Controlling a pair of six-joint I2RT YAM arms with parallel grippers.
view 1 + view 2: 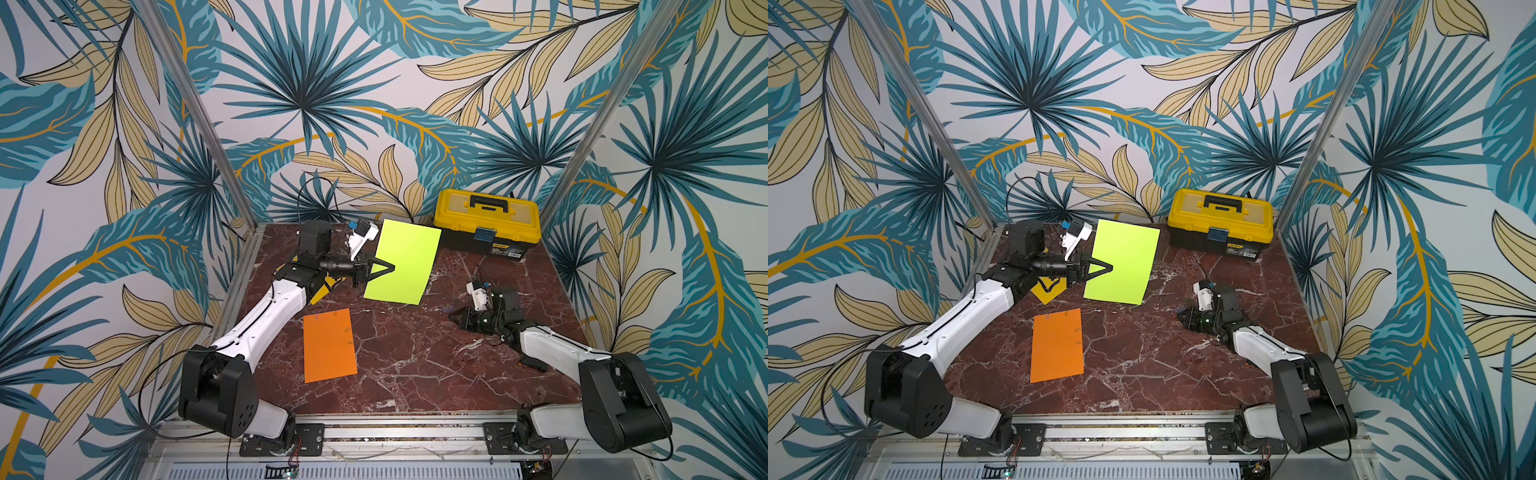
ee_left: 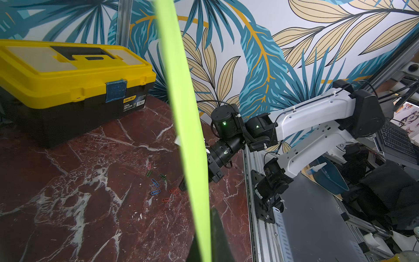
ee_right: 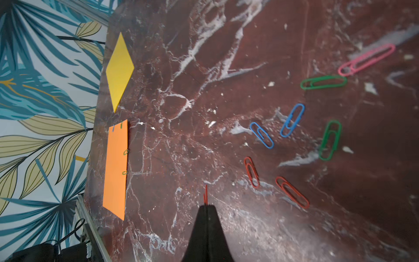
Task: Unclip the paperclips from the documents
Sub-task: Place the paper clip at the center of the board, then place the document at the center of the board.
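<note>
The robot needs to move its right gripper down next and let go of the red paperclip (image 3: 205, 195) onto the bare tabletop beside the loose red paperclips, since that spot is just below the gripper's fingers.
My left gripper (image 1: 392, 266) (image 1: 1110, 268) is shut on the left edge of the lime green document (image 1: 405, 262) (image 1: 1123, 262), which hangs tilted above the table; the left wrist view shows it edge-on (image 2: 186, 127) between the jaws. Flat on the table lies the orange document (image 1: 329, 345) (image 3: 115, 167), with paperclips (image 3: 125, 152) on its edges. The golden yellow document (image 1: 1050, 289) (image 3: 119, 68) lies partly under the left arm. Low over the table, my right gripper (image 1: 451, 317) (image 3: 206, 205) is shut on a red paperclip (image 3: 205, 195). Several loose paperclips (image 3: 292, 120) (image 2: 156, 187) lie beside it.
A yellow-and-black toolbox (image 1: 486, 224) (image 1: 1221, 226) (image 2: 68, 86) stands shut at the back right against the wall. Metal posts and patterned walls close in the red marble table (image 1: 415, 374). An aluminium rail (image 1: 395, 432) runs along the front edge.
</note>
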